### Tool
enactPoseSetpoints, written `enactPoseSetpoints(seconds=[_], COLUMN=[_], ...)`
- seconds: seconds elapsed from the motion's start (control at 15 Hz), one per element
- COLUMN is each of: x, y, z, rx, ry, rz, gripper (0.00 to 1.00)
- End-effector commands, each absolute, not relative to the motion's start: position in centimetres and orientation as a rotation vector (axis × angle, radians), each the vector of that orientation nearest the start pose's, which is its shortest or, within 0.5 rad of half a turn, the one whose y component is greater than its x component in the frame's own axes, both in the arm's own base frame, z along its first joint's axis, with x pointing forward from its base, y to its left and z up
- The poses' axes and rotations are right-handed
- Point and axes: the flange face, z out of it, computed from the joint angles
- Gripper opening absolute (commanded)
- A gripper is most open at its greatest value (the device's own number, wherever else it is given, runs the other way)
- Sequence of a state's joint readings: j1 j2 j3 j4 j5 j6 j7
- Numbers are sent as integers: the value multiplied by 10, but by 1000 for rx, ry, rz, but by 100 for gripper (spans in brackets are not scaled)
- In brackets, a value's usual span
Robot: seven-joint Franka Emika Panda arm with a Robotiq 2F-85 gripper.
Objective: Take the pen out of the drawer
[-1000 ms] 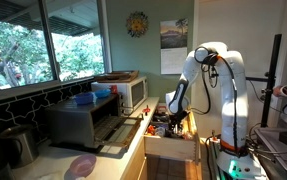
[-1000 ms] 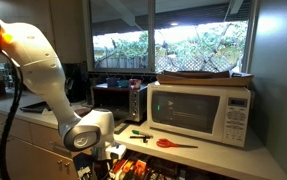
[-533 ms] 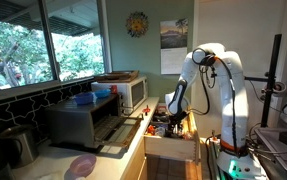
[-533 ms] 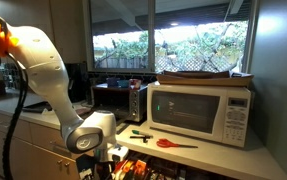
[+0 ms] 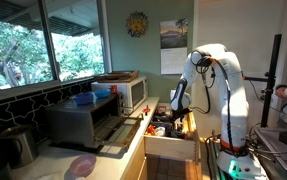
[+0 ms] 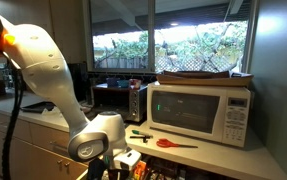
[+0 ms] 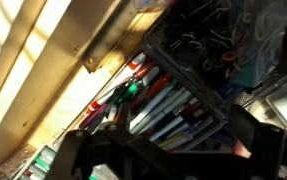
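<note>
The pens in the wire tray lie slantwise below my gripper's spread fingers, so my gripper moves down toward them next while turning to match their slant.
The light wood drawer (image 5: 170, 148) stands pulled open under the counter and is full of small things. In the wrist view a black wire tray (image 7: 215, 100) in the drawer holds several pens and markers (image 7: 168, 105) side by side; the picture is blurred and I cannot single out one pen. My gripper (image 7: 173, 150) hangs just above this tray, its two dark fingers spread wide with nothing between them. In both exterior views the gripper (image 5: 179, 107) (image 6: 116, 166) points down into the drawer.
A dark toaster oven (image 5: 88, 122) with its door down and a white microwave (image 6: 203, 112) stand on the counter. Red scissors (image 6: 173, 143) and a small black tool (image 6: 140, 136) lie in front of the microwave. A tangle of binder clips and paper clips (image 7: 208, 40) fills the drawer beside the tray.
The arm has shifted a little along the drawer and the wrist has turned. The gripper stays over the drawer, open and empty.
</note>
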State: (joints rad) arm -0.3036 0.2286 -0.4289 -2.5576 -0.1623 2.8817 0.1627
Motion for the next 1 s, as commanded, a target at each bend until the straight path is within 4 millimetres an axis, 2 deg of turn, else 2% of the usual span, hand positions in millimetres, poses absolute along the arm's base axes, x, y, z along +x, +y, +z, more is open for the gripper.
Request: enactPoseSetpoints(seconds=[0.0,0.33,0.4,0.53,0.6,0.73,0.93], x=[355,368,370,370,370,373,381], y=[-314,-354,-361,-378,-384,-394,-404], z=[191,167,163,154,150,143,137], rx=[-3042,-2804,-2764,-2673,-2621,-2532,-2429], ry=[1326,1740,1812,1955,2023,2118,2196], rz=[-127,-110,-105,-89,-86,-97,-132], gripper=[100,100,95,71,70,54,46])
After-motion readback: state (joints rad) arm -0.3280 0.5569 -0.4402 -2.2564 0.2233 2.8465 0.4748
